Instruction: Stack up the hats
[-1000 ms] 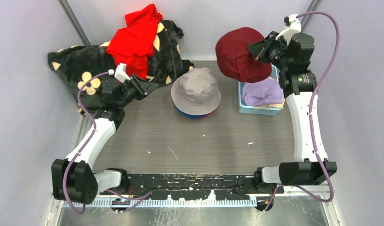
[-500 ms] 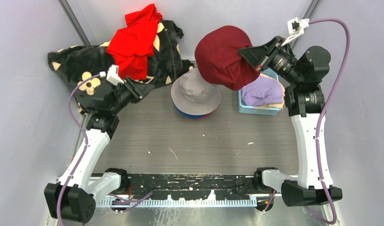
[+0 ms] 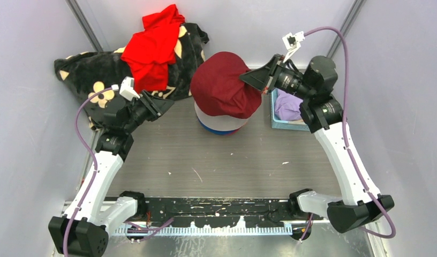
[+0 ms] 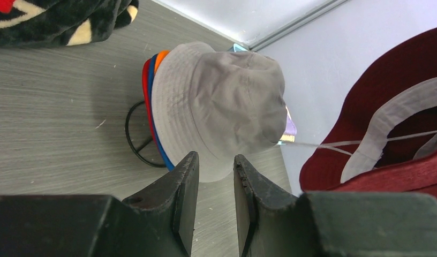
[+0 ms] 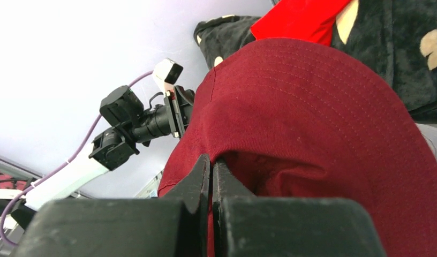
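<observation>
My right gripper should next go left in the top view, then lower the maroon hat over the stack (image 3: 221,120).
A maroon hat (image 3: 223,84) hangs over the stack of hats and covers most of it from above. My right gripper (image 3: 249,80) is shut on its brim; the right wrist view shows the fingers pinching the maroon fabric (image 5: 313,107) at the gripper (image 5: 212,159). Under it, the stack shows a grey hat (image 3: 221,121) on top and blue and red brims (image 3: 219,130) below. In the left wrist view the grey hat (image 4: 221,101) sits on orange, red and blue brims (image 4: 151,96), with the maroon hat (image 4: 387,144) apart at the right. My left gripper (image 3: 162,105) (image 4: 215,160) is open and empty, left of the stack.
A black blanket with cream flowers (image 3: 93,75) and a bright red garment (image 3: 152,45) lie at the back left. A light blue basket (image 3: 283,125) holding purple cloth (image 3: 288,104) stands right of the stack. A black wire ring (image 4: 132,140) lies under the stack.
My right arm has swung the maroon hat left, from above the basket to over the stack. The left arm has pulled back a little and stays left of the stack.
</observation>
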Motion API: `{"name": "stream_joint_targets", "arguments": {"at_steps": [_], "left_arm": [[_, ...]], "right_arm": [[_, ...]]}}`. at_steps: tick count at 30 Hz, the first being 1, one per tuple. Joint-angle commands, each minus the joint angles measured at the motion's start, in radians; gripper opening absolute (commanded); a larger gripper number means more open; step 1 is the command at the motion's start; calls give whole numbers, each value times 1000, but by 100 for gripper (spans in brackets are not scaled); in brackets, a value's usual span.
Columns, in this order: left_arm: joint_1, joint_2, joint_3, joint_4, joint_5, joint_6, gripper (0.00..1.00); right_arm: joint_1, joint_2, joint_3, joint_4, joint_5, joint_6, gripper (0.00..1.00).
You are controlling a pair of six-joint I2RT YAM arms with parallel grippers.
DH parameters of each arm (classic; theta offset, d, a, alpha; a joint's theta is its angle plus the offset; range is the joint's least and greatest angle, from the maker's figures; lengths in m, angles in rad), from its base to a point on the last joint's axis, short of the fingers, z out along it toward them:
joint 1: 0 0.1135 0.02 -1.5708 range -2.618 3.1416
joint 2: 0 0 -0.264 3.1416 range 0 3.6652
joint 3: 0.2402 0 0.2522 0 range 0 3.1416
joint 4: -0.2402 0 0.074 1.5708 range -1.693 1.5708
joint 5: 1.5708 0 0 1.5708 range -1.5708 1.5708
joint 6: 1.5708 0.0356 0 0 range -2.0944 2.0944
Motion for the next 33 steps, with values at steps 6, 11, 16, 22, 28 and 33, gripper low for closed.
{"name": "stream_joint_targets", "arguments": {"at_steps": [6, 11, 16, 22, 28, 33], "left_arm": [[-4, -24, 69, -28, -21, 48, 31], [-4, -7, 75, -28, -26, 56, 31], [-4, 25, 84, -16, -30, 62, 31], [-3, 71, 96, 2, -26, 63, 31], [-4, 119, 115, 19, -23, 63, 31], [-3, 152, 125, 33, -23, 63, 31]], "right_arm": [[46, 82, 5, 31, 101, -57, 1], [45, 119, 11, 12, 131, -80, 1], [45, 177, 27, 27, 131, -82, 1], [45, 258, 81, 37, 139, -88, 1], [36, 367, 151, 61, 138, -82, 1], [22, 455, 193, 99, 115, -61, 1]]}}
